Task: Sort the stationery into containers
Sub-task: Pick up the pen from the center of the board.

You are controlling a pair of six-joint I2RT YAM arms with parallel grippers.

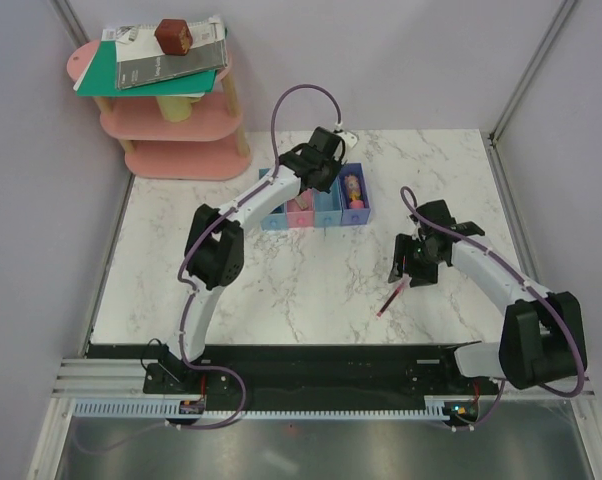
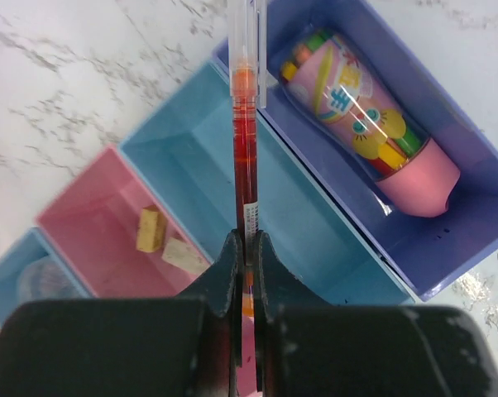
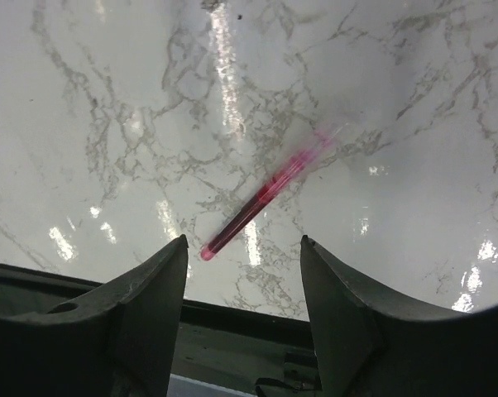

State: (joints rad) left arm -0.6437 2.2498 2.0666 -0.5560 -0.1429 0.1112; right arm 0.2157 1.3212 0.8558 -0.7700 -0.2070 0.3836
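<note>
My left gripper will next go down slightly over the blue bin, and then it will open to let go of the thin red pen.
My left gripper is shut on a thin red pen that points forward over the blue bin. Four joined containers stand in a row at the back of the table. The purple-blue bin holds a pink-yellow tube. Two tan erasers lie in the pink bin, and a round clear piece in the light blue bin. A second red pen lies flat on the marble, blurred, just in front of my open right gripper, which hovers over its far end.
A pink tiered shelf at the back left carries green and grey books and a brown cube. The black rail marks the table's near edge, close behind the right gripper. Walls close in both sides.
</note>
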